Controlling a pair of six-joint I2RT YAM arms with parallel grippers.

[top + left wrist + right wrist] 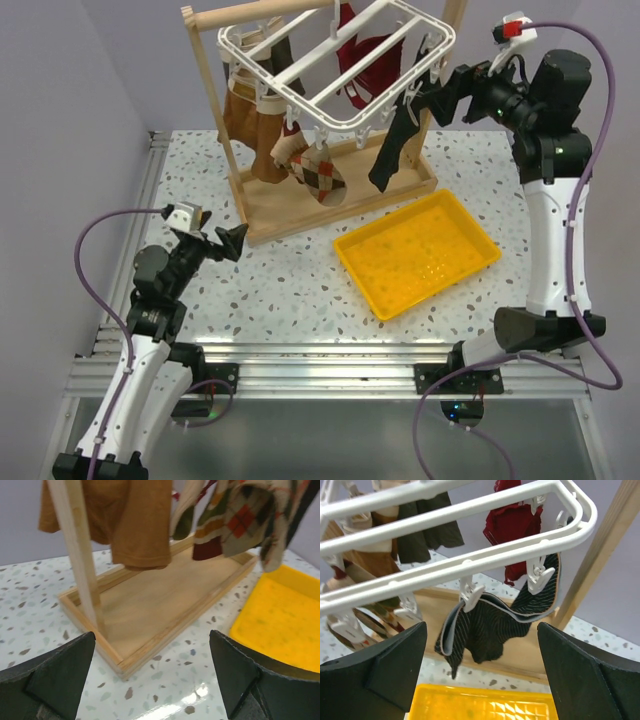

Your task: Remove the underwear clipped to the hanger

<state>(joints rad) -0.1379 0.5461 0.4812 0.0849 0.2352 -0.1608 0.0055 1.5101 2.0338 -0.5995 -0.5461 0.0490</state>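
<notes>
The black striped underwear hangs down below the hanger bar. So my right gripper will next move down under that bar and in onto the near side of the underwear, just below its waistband.
The white hanger (330, 62) hangs from the wooden stand. A black striped underwear (392, 150) with a pale waistband dangles from two clips at its right end; it also shows in the right wrist view (490, 625). A brown underwear (250, 115) hangs at the left end and shows in the left wrist view (135, 525). A dark grey underwear (425, 532) is clipped further back. My right gripper (440, 95) is open and empty, just right of the black underwear, its jaws wide but not yet around it (481, 640). My left gripper (222, 240) is open and empty, low over the table (152, 640).
The wooden stand (330, 200) has a tray-like base and upright posts. A red bra (512, 522) and argyle socks (315, 170) also hang from the hanger. An empty yellow tray (420, 250) lies on the speckled table in front of the stand.
</notes>
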